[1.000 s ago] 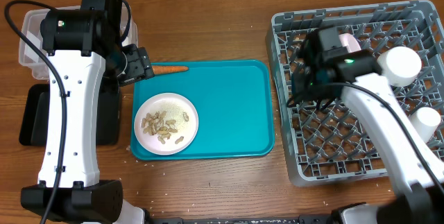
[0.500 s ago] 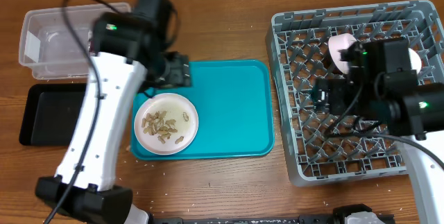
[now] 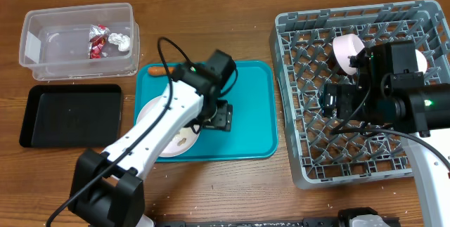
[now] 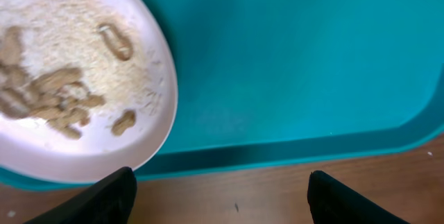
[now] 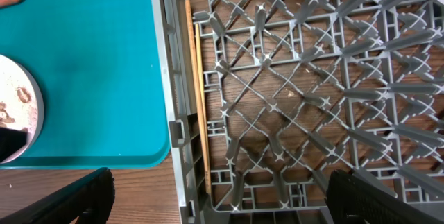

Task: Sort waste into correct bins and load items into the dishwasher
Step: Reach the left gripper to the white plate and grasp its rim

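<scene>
The robot will lower its left gripper toward the tray, then shift it onto the plate's rim that faces the rack.
A white plate carrying peanut shells and pale crumbs sits on the left of the teal tray. My left gripper hovers over the tray just right of the plate. It is open, with nothing between its fingers. The clear tub holds red and silver wrappers, and the black tray lies in front of it. Over the left part of the grey rack, my right gripper is wide open and empty. A wooden chopstick lies along the rack's left wall. A pink cup stands at the rack's back.
An orange stick-like piece lies at the teal tray's back left rim. My right arm covers much of the rack's right side. Bare wooden table runs along the front between tray and rack.
My left arm has swung from the tub side across to the middle of the teal tray, over the plate. My right gripper has opened wide and lifted above the rack.
</scene>
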Motion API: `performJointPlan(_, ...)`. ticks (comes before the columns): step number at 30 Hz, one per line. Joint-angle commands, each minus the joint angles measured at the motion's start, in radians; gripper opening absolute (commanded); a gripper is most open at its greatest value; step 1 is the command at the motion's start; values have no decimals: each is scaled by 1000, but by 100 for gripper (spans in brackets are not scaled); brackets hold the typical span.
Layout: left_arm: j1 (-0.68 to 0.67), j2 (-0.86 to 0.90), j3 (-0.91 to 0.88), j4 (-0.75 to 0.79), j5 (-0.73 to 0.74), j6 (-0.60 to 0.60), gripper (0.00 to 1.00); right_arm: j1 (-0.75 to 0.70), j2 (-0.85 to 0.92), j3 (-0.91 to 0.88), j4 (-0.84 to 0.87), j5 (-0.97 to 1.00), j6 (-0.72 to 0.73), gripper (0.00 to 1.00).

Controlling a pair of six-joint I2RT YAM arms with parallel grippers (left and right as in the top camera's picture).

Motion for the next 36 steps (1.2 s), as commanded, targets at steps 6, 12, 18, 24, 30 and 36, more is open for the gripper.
performJointPlan(6, -6, 2, -154, 166, -27, -9, 81, -3, 0, -3, 8, 2, 3, 100)
performJointPlan(12, -6, 2, -209, 239, -31, -9, 82, -3, 0, -3, 16, 2, 4, 100)
performJointPlan(18, -6, 2, -245, 307, -35, -9, 84, -3, 0, -3, 15, 2, 4, 100)
performJointPlan(24, -6, 18, -277, 369, -44, -9, 84, -3, 0, -3, 15, 2, 4, 100)
performJointPlan(30, -6, 82, -279, 381, -75, -9, 83, -3, 0, -3, 15, 2, 4, 100)
performJointPlan(36, -6, 164, -279, 380, -70, -8, 78, -3, 0, -3, 15, 2, 4, 100)
